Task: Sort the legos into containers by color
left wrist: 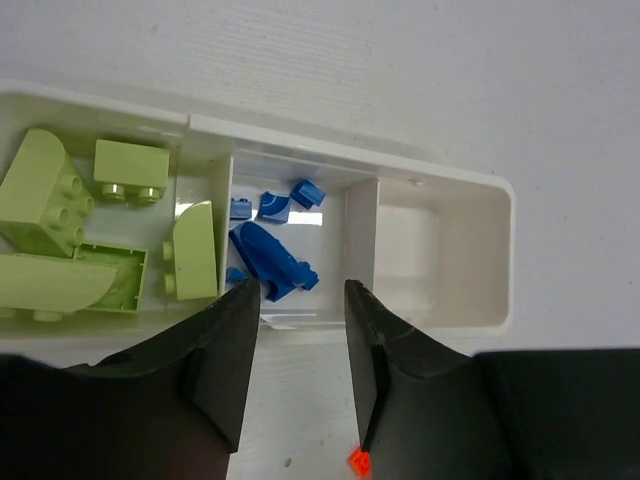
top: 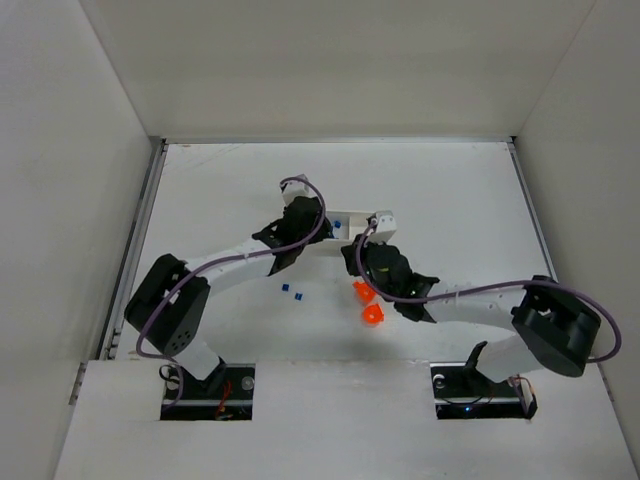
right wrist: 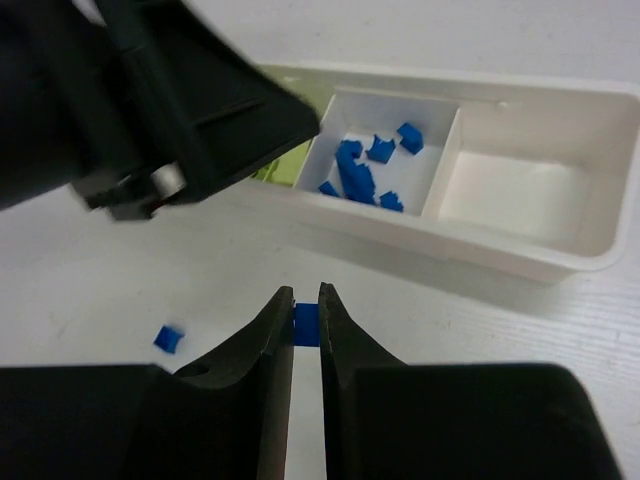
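My left gripper draws back from the tray and down onto the farther small blue brick (top: 285, 287) next. It lies loose below my fingers and nearer my base.
The white tray (left wrist: 450, 182) holds several light green legos (left wrist: 60, 215) in its left compartment and several blue legos (left wrist: 270, 255) in the middle one. Its right compartment (left wrist: 440, 250) has nothing in it. My left gripper (left wrist: 300, 290) hangs open over the tray's near wall by the blue compartment, with nothing between its fingers. My right gripper (right wrist: 305, 293) is shut on a small blue lego (right wrist: 306, 324), just short of the tray (right wrist: 520, 255) on its near side. That lego is held clear of the table.
Two blue legos (top: 292, 291) lie on the table left of the right arm, and one shows as the loose blue lego (right wrist: 168, 338). Two orange legos (top: 367, 302) sit beside the right wrist. The left arm's black wrist (right wrist: 150, 100) crowds the tray's green end.
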